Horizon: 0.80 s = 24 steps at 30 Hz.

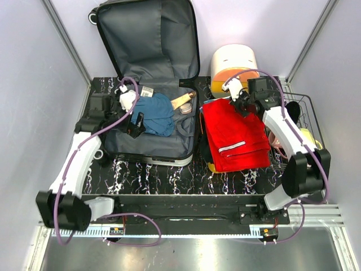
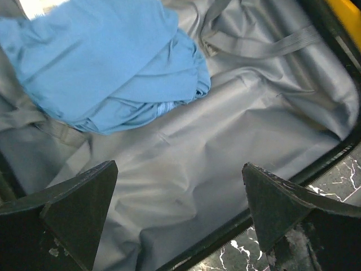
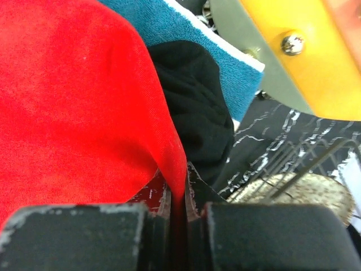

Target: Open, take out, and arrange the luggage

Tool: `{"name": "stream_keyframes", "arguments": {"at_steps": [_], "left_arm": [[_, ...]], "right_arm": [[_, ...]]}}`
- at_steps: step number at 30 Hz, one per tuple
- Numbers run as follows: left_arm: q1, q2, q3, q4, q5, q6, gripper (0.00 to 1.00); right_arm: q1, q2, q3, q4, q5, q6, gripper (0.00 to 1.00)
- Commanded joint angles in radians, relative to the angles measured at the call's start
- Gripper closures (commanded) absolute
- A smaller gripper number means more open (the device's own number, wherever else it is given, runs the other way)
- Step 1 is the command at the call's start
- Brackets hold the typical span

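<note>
My left gripper will move down toward the right in the top view, onto the garment's middle (image 1: 157, 111), to close there, since the blue garment lies bunched inside the luggage (image 1: 148, 62).
The luggage (image 1: 148, 62) lies open on the left of the table, lid up against the back wall, grey lining (image 2: 186, 164) showing. A blue garment (image 1: 157, 114) is bunched inside it, also in the left wrist view (image 2: 113, 62), with a wooden-handled item (image 1: 184, 100) beside it. My left gripper (image 1: 136, 129) is open and empty over the lining, near the blue garment. My right gripper (image 1: 240, 104) is shut on the edge of a red garment (image 1: 234, 135), pinched between the fingers (image 3: 175, 192). The red garment lies on a pile of other cloths.
A white-and-orange rounded box (image 1: 234, 65) stands at the back right. A wire basket (image 1: 302, 121) with items sits at the right edge. Black cloth (image 3: 192, 107) and a blue towel (image 3: 186, 34) lie under the red garment. Walls close in on both sides.
</note>
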Motion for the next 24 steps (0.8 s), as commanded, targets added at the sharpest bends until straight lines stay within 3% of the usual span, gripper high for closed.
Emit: {"name": "stream_keyframes", "arguments": {"at_steps": [1,2,3,4,6,7,10,14,17,24], "left_arm": [[0.003,0.15,0.055,0.063,-0.045,-0.043,0.01],[0.002,0.179,0.065,0.065,-0.049,-0.025,0.01],[0.002,0.208,0.091,0.066,-0.046,-0.011,0.01],[0.002,0.265,0.107,0.065,-0.039,0.009,0.01],[-0.008,0.314,0.147,0.057,-0.014,0.101,0.01],[-0.012,0.354,0.159,0.057,-0.003,0.14,0.01],[-0.037,0.408,0.199,0.025,0.06,0.389,0.01],[-0.087,0.489,0.266,-0.007,0.068,0.694,0.01],[-0.113,0.58,0.325,-0.061,0.053,0.791,0.01],[-0.146,0.768,0.406,-0.067,-0.076,0.82,0.01]], "right_arm": [[-0.019,0.09,-0.033,0.171,-0.081,0.054,0.85],[-0.019,0.095,-0.044,0.167,-0.093,0.056,0.76],[-0.017,0.097,-0.053,0.153,-0.101,0.061,0.54],[-0.02,0.094,-0.064,0.147,-0.109,0.064,0.43],[-0.023,0.082,-0.061,0.128,-0.112,0.091,0.3],[-0.026,0.057,-0.047,0.118,-0.127,0.1,0.18],[-0.034,-0.006,0.003,0.07,-0.172,0.131,0.05],[-0.034,-0.073,0.072,0.019,-0.221,0.162,0.0],[-0.034,-0.115,0.114,-0.005,-0.245,0.199,0.0],[-0.034,-0.195,0.122,0.009,-0.279,0.264,0.0]]}}
